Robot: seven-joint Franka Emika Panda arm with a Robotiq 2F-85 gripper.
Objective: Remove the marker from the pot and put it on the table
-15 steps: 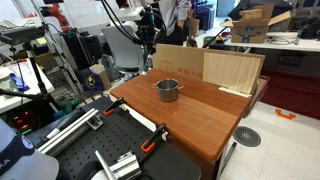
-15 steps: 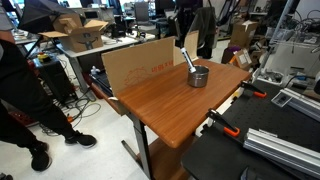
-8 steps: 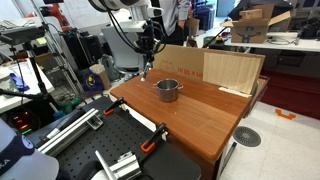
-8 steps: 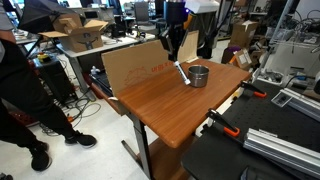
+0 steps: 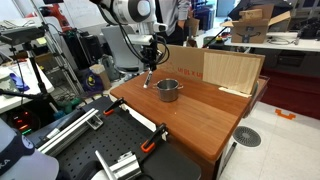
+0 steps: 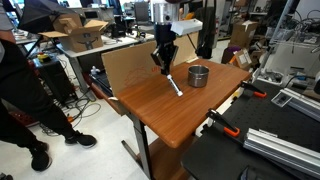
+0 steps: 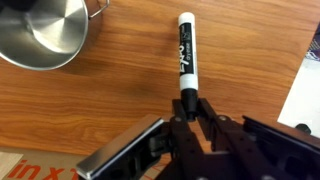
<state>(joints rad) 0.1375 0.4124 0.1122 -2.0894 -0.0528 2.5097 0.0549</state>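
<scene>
I will next lower my gripper toward the bare table beside the pot and release the marker's dark end there, because that clear wood is below my gripper's fingers.
My gripper [image 7: 187,100] is shut on the dark end of the marker [image 7: 185,55], a white pen with black print. The marker slants down from the jaws over the reddish-brown table [image 7: 120,95], its far end at or just above the wood. The shiny metal pot [image 7: 40,35] stands empty, off to one side of the marker. In both exterior views the gripper [image 5: 149,62] [image 6: 163,60] hangs beside the pot [image 5: 168,89] [image 6: 199,75], with the marker [image 5: 146,80] [image 6: 174,83] below it over the table [image 5: 205,120] [image 6: 165,120].
A tan cardboard sheet [image 5: 215,65] [image 6: 135,65] stands along the table's far edge behind the pot. A black workbench with orange-handled clamps [image 5: 150,140] [image 6: 225,125] adjoins the table. A person [image 6: 20,90] stands near the table.
The gripper has carried the marker sideways away from the pot and lowered it towards the table top.
</scene>
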